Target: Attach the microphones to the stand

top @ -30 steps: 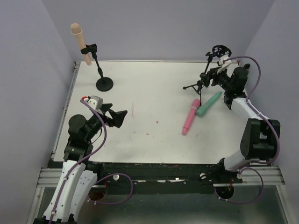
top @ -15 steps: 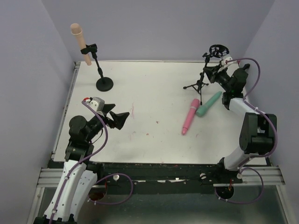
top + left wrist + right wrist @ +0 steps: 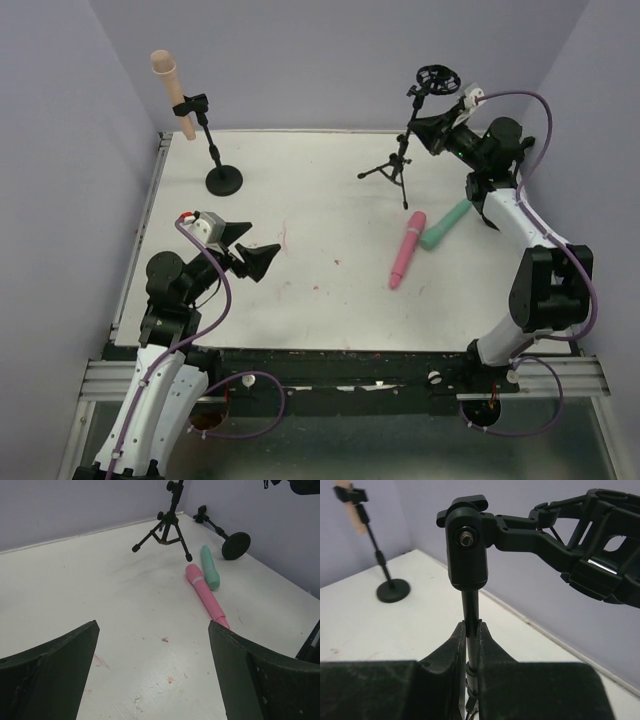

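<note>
The right gripper carries the stand left in the top view, back and down to release it next, since clear tabletop lies below and to that side.
My right gripper (image 3: 471,627) is shut on the thin pole of the black tripod stand (image 3: 392,168), just under its clip head (image 3: 466,545). The stand leans, with its ring mount (image 3: 437,78) up near the back wall. On the table to its right lie the pink microphone (image 3: 407,248) and the teal microphone (image 3: 447,223), side by side; both also show in the left wrist view, pink microphone (image 3: 205,592) and teal microphone (image 3: 210,567). The peach microphone (image 3: 163,70) is clipped in the round-base stand (image 3: 224,181) at the back left. My left gripper (image 3: 257,258) hovers open over the left table.
Another black stand with a round base (image 3: 236,545) lies by the right wall behind the two loose microphones. Lavender walls close the table at the back and both sides. The white table (image 3: 320,210) carries small reddish marks.
The right gripper has shut on the tripod stand's pole and carried it left, away from the right wall. The left arm has barely moved.
</note>
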`<state>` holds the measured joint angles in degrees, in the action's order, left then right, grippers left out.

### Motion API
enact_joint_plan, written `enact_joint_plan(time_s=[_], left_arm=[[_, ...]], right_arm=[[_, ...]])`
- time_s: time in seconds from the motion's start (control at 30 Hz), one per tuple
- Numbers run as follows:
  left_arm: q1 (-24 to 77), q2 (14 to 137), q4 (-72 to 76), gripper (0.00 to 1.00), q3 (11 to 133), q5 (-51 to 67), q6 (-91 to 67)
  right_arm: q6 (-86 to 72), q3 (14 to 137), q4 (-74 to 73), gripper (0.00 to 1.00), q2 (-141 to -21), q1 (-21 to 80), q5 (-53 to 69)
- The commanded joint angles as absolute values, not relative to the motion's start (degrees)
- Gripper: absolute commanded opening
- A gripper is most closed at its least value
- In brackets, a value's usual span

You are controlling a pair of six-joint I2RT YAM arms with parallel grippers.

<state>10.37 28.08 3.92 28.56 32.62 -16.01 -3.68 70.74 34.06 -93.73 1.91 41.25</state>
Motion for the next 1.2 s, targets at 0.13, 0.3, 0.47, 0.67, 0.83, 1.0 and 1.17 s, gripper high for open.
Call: enact_joint_plan(time_s=[0.13, 0.3, 0.47, 0.67, 0.83, 1.0, 1.17], left_arm=[[10.63, 27.6, 6.85, 0.98, 27.77, 36.21, -15.56], [10.63, 27.25, 7.29, 0.98, 27.42, 36.47, -15.73], [10.63, 27.16, 7.82, 0.98, 27.16, 36.56, -15.91], [11.51, 27.33, 10.1, 0.98, 26.1, 36.65, -16.79], [15.37, 26.89, 12.48, 0.98, 24.61, 33.85, -17.67], [21.34, 27.6, 13.97, 0.98, 23.99, 28.84, -17.4], [28.81, 29.97, 18.18, 0.97, 22.33, 21.72, -16.44]], right_arm=[[-9.58, 69.18, 25.41, 0.03, -88.33, 15.98, 48.34], [-11.51, 66.19, 26.19, 0.03, -88.24, 22.58, 49.48], [-7.48, 63.2, 25.75, 0.03, -88.77, 26.62, 50.27], [-1.76, 56.26, 27.68, 0.04, -87.02, 28.39, 54.92], [4.38, 52.38, 24.19, 0.11, -84.2, 28.65, 59.41], [10.02, 51.86, 16.0, 0.33, -81.74, 28.57, 58.54], [15.19, 52.2, 8.19, 0.57, -78.67, 28.22, 55.9]])
